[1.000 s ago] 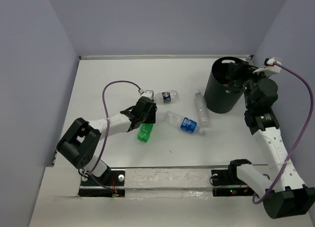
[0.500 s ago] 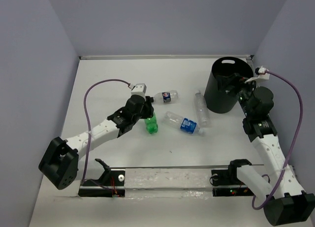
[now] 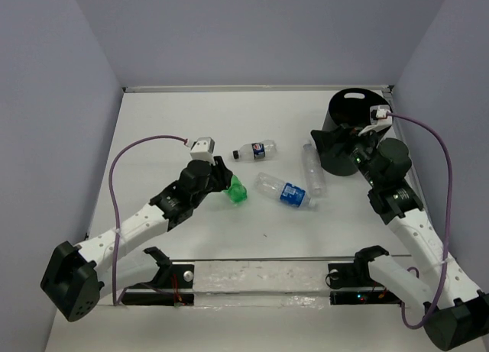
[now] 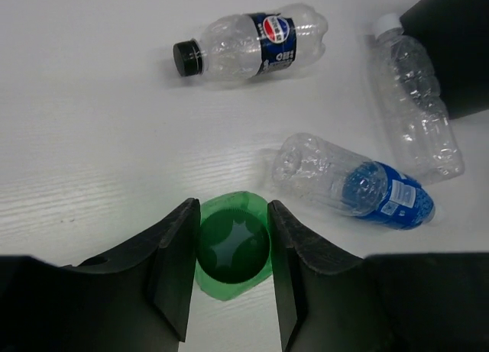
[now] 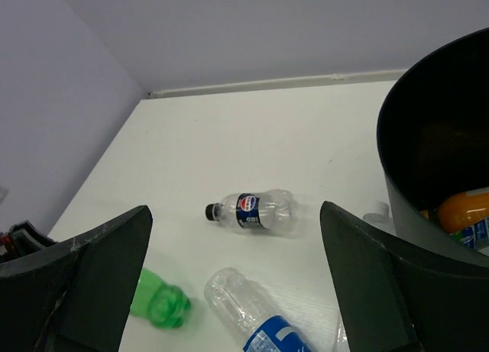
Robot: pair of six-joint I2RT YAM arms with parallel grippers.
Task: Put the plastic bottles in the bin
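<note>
Next, my left gripper rises, swings over the bin's rim and releases, as the tall bin's opening [image 3: 354, 111] is outward of it and to its right in the top view.
My left gripper [image 3: 224, 184] [image 4: 233, 249] is shut on the green bottle [image 3: 238, 190] [image 4: 229, 214], one jaw pressed on each side of it; I look along its length. On the table lie a clear Pepsi-labelled bottle with a dark cap [image 3: 256, 149] [image 4: 248, 45] [image 5: 256, 209], a clear blue-labelled bottle [image 3: 286, 191] [image 4: 351, 185] and a clear white-capped bottle [image 3: 312, 167] [image 4: 416, 108]. The black bin [image 3: 359, 100] [image 5: 428, 138] stands at the back right with an orange bottle [image 5: 462, 209] inside. My right gripper [image 3: 330, 144] [image 5: 235, 209] hangs open beside the bin's left wall, holding nothing.
Grey walls [image 3: 76, 100] close in the white table [image 3: 176, 115] on the left, back and right. The arms' base rail [image 3: 252, 279] runs along the near edge. Purple cables [image 3: 145, 142] loop above both arms.
My left arm has stretched out and its jaws have closed in on the green bottle, which went from lying on the table to lifted and tilted. My right gripper swung left from over the bin to beside it.
</note>
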